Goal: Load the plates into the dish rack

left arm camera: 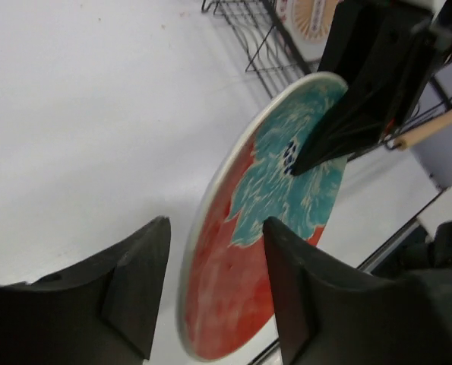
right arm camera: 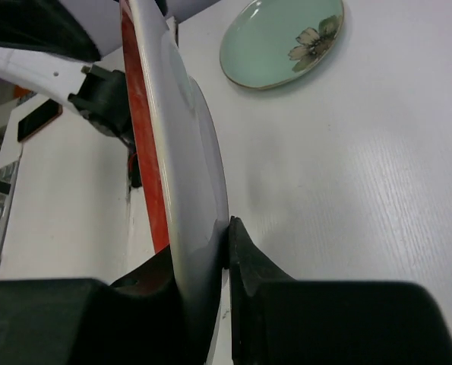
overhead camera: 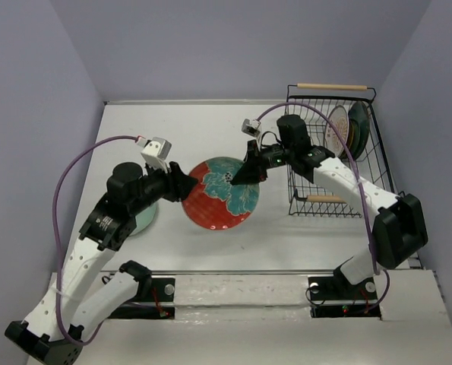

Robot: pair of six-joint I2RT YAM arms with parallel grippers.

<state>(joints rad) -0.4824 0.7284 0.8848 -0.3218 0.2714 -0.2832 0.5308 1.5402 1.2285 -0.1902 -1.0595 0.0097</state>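
The slots [overhead camera: 317, 127] beside the white plate are empty, so my right gripper should next swing outward, turn over the rack [overhead camera: 317, 199], and go down to release the red plate in them.
The large red plate with teal centre [overhead camera: 216, 204] is held tilted above the table between both arms. My right gripper [overhead camera: 242, 176] is shut on its far rim, clamping the pale underside [right arm camera: 188, 137] and the red face. My left gripper [overhead camera: 186, 185] is open, its fingers straddling the near rim [left arm camera: 233, 266] with gaps on both sides. The pale mint plate [overhead camera: 145, 218] lies flat on the table under my left arm and shows in the right wrist view [right arm camera: 282, 42]. The black wire dish rack [overhead camera: 317, 199] stands at the right.
In the rack stand a white plate with orange centre [overhead camera: 336, 129] and a dark teal plate [overhead camera: 358, 123], near its far end. The rack's wooden handles [overhead camera: 332, 87] run along its short ends. The table's front edge runs beneath the left arm.
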